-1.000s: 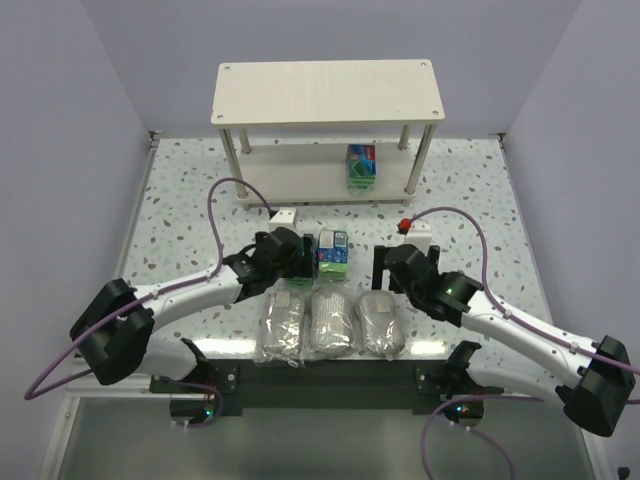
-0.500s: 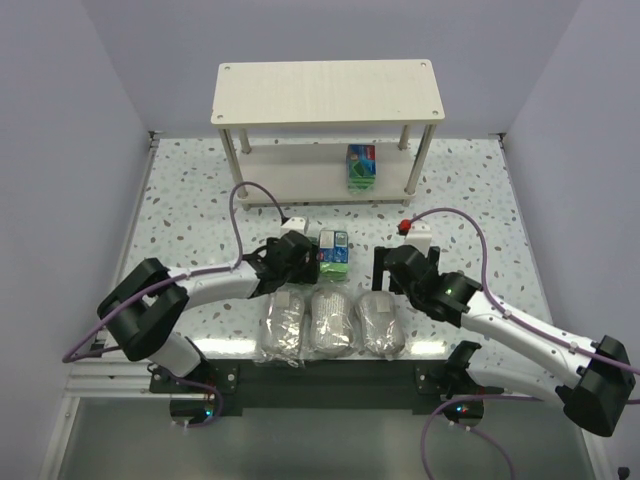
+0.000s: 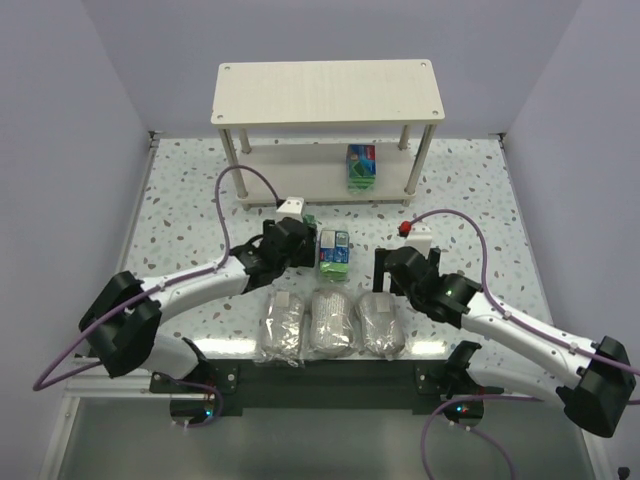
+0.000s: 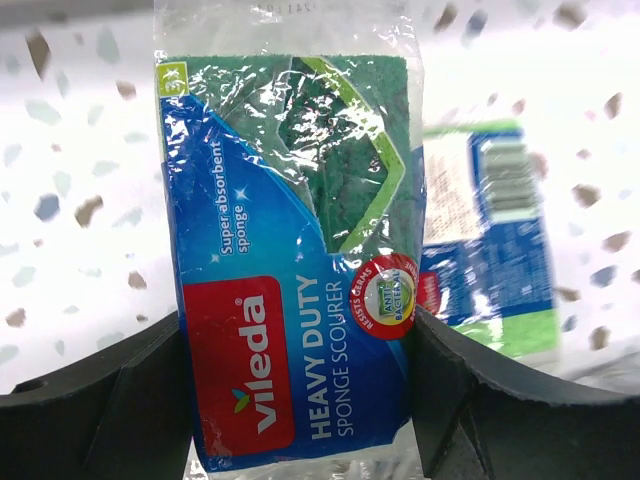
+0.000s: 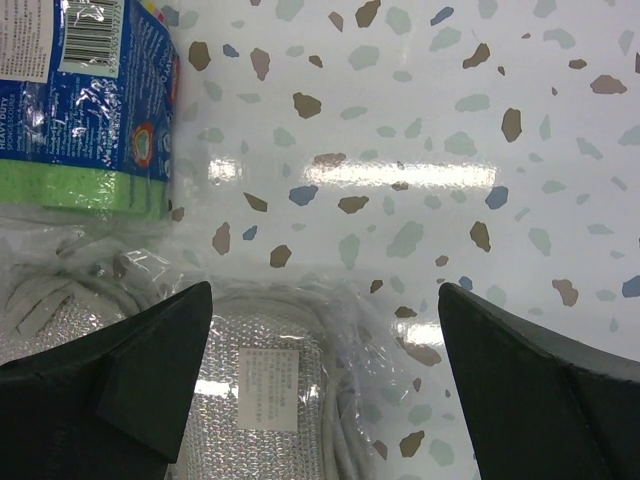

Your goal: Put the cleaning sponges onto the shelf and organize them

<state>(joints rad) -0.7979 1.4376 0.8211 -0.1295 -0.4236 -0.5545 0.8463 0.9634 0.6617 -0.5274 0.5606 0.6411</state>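
Note:
My left gripper will next go outward over the lower shelf level's empty end (image 3: 281, 168) and let go of the blue-and-green sponge pack there, because that bare part of the shelf is outward of the gripper.
My left gripper (image 3: 300, 232) is shut on a blue-and-green sponge pack (image 4: 290, 250), with both fingers pressed against its sides. Its green end (image 3: 312, 220) sticks out past the fingers. A second small pack (image 3: 334, 252) lies on the table just to the right, and the left wrist view has this second pack (image 4: 495, 240) behind the held one. A third pack (image 3: 361, 166) stands on the lower tier of the cream shelf (image 3: 327, 92). Three grey wrapped bundles (image 3: 281, 327) (image 3: 333, 322) (image 3: 381, 323) lie in a row near the arm bases. My right gripper (image 5: 325, 300) hangs open over the right bundle (image 5: 260, 390).
The speckled table (image 3: 480, 200) is boxed in by lilac walls on three sides. The shelf's round legs (image 3: 415, 165) stand at the corners of the lower tier. Purple cables (image 3: 228, 195) loop up from both arms.
The left gripper has narrowed onto the sponge pack and shifted slightly toward the shelf, its arm swinging. The right arm has not moved.

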